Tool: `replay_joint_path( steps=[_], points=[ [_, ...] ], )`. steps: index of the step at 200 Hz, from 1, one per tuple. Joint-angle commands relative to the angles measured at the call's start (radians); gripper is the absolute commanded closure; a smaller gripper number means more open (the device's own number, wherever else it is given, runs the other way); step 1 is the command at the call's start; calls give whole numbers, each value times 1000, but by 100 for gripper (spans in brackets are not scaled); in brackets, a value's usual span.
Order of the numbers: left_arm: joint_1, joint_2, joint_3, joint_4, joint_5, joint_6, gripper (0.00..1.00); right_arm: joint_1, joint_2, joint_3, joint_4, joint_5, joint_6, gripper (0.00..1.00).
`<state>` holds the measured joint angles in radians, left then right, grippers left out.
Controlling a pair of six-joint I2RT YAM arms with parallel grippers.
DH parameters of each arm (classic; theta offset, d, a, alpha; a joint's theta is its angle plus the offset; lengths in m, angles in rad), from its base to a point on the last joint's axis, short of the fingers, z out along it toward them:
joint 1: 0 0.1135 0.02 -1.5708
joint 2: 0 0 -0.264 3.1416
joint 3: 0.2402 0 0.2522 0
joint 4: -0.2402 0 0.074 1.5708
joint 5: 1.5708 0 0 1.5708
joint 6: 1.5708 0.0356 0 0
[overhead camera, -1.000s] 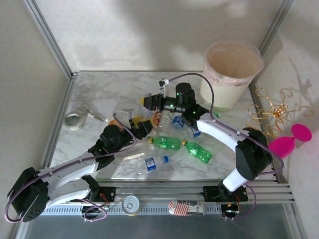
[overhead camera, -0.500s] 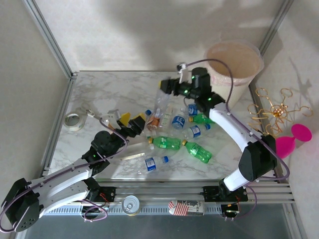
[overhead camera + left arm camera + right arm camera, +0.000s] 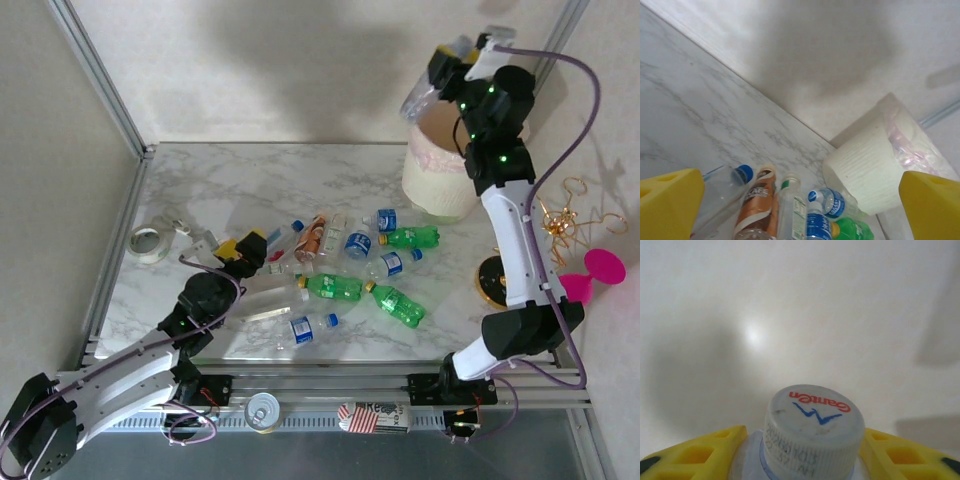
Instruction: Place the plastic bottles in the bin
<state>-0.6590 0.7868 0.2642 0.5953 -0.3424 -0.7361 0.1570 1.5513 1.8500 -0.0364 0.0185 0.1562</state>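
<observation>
The clear bottle should go down into the cream bin's opening next, carried by my right gripper.
Several plastic bottles lie in a cluster mid-table: clear ones with blue labels, green ones with yellow caps, and an orange-labelled one. My left gripper is open at the cluster's left edge, its yellow fingers wide apart. From the wrist it looks over the orange-labelled bottle toward the bin. My right gripper is raised above the left rim of the cream bin and is shut on a clear bottle. That bottle's white cap sits between the yellow fingers.
A roll of tape lies at the far left of the table. A pink goblet and a gold wire ornament stand to the right of the bin. A tin can rests on the front rail.
The right arm has lifted the clear bottle from the cluster up and right to above the bin. The left gripper has opened and drawn back toward the near left.
</observation>
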Motion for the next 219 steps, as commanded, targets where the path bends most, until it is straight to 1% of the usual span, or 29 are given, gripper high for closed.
replay_joint_path(
  steps=[1,28,49,82,110,133,148,167,182,191,211,219],
  points=[
    [30,-23,-34,-59,-10,-78,1,-30,76,41,59,201,-86,59],
    [59,-60,-53,-101,9,-101,0,-52,132,58,106,333,-158,59],
    [74,-101,-69,-125,9,-109,0,-60,160,44,115,390,-208,59],
    [100,-144,-83,-150,15,-115,0,-59,171,-33,102,388,-229,59],
    [113,-150,-78,-159,34,-117,0,-58,158,-128,121,386,-224,57],
    [114,-145,-74,-165,40,-121,0,-58,147,-172,123,380,-215,55],
    [114,-137,-71,-163,43,-122,0,-57,147,-184,118,377,-213,49],
    [116,-122,-65,-151,49,-121,0,-58,148,-181,99,355,-208,33],
    [116,-104,-57,-140,56,-118,0,-58,147,-170,80,347,-200,23],
    [117,-93,-50,-134,61,-117,0,-58,144,-161,68,338,-195,19],
    [119,-70,-40,-122,71,-116,0,-59,126,-142,48,312,-186,13],
    [119,-61,-36,-119,72,-114,0,-58,114,-135,39,297,-182,9]
  ],
)
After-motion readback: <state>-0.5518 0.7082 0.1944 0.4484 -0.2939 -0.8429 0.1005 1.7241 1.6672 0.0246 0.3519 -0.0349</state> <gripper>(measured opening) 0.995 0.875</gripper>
